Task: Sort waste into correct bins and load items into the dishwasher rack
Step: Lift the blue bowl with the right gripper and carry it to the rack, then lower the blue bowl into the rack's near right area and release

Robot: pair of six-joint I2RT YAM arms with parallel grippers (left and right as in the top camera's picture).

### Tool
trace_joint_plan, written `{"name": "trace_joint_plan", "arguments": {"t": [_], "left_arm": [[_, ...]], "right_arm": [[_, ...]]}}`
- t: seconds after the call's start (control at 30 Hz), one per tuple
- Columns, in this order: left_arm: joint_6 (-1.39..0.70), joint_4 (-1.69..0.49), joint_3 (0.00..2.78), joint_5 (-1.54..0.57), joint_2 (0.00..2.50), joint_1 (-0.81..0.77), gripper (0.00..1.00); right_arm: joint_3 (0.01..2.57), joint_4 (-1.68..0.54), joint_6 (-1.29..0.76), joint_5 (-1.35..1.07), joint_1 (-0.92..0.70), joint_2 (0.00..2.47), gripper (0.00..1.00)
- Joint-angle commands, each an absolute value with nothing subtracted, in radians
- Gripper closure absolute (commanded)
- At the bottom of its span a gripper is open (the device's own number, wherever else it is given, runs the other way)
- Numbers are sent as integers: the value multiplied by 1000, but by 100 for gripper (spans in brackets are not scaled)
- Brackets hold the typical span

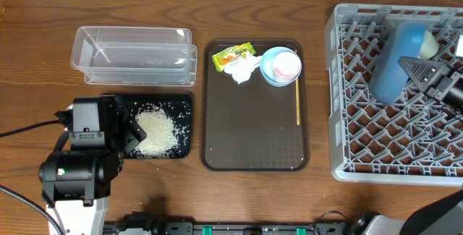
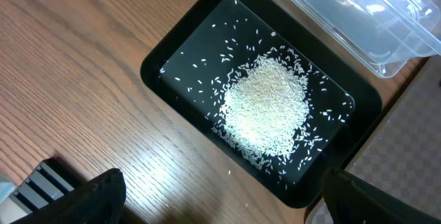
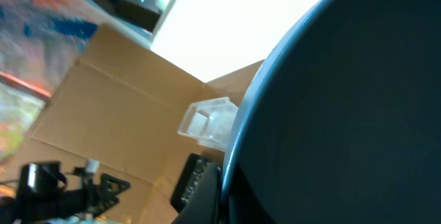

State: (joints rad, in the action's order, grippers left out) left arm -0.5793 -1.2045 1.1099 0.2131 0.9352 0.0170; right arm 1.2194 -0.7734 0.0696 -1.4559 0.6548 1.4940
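My right gripper draws the dark-blue bowl [image 1: 396, 61] back, turns, lowers and releases it next, since empty rack wires clear of the mint-green bowl lie below and back.
The dark-blue bowl [image 1: 396, 61] stands on edge in the grey dishwasher rack [image 1: 362, 119]. My right gripper [image 1: 414, 67] is shut on its rim. In the right wrist view the bowl [image 3: 344, 114] fills the right side, with one finger [image 3: 222, 186] along its rim. A pale mint-green bowl [image 1: 431, 43] shows behind it. White rice [image 1: 155, 131] lies heaped in the black tray [image 1: 184, 105], also in the left wrist view [image 2: 265, 107]. My left gripper [image 2: 224, 191] is open and empty above the table at the black tray's [image 2: 165, 65] edge.
The brown serving tray [image 1: 253, 134] holds the yellow-green wrapper [image 1: 233, 54], the white tissue [image 1: 244, 70], the light-blue bowl [image 1: 272, 72] with the pink cup [image 1: 287, 65] in it, and the chopstick [image 1: 298, 101]. The clear tub [image 1: 134, 54] stands behind the black tray.
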Motion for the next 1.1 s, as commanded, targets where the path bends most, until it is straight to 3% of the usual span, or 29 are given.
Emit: {"name": "trace_joint_plan", "arguments": {"t": [0.0, 0.23, 0.47, 0.63, 0.73, 0.87, 0.93, 1.07], "left_arm": [[-578, -1208, 1123, 225, 935, 21, 7], [-578, -1208, 1123, 226, 935, 21, 7], [-578, -1208, 1123, 226, 935, 21, 7], [-578, -1208, 1123, 225, 935, 21, 7], [-578, -1208, 1123, 225, 935, 21, 7], [-578, -1208, 1123, 225, 935, 21, 7], [-578, -1208, 1123, 225, 935, 21, 7], [-578, -1208, 1123, 225, 935, 21, 7]], "right_arm": [[1213, -777, 38, -1556, 694, 1522, 99], [1208, -886, 38, -1478, 733, 1562, 99], [1208, -992, 25, -1179, 782, 1562, 99], [1208, -1005, 11, -1148, 834, 1560, 97], [1209, -1015, -10, -1097, 855, 1560, 82], [1210, -1015, -63, -992, 883, 1560, 50], [1211, -1014, -94, -965, 898, 1559, 46], [1231, -1015, -152, -906, 925, 1542, 48]]}}
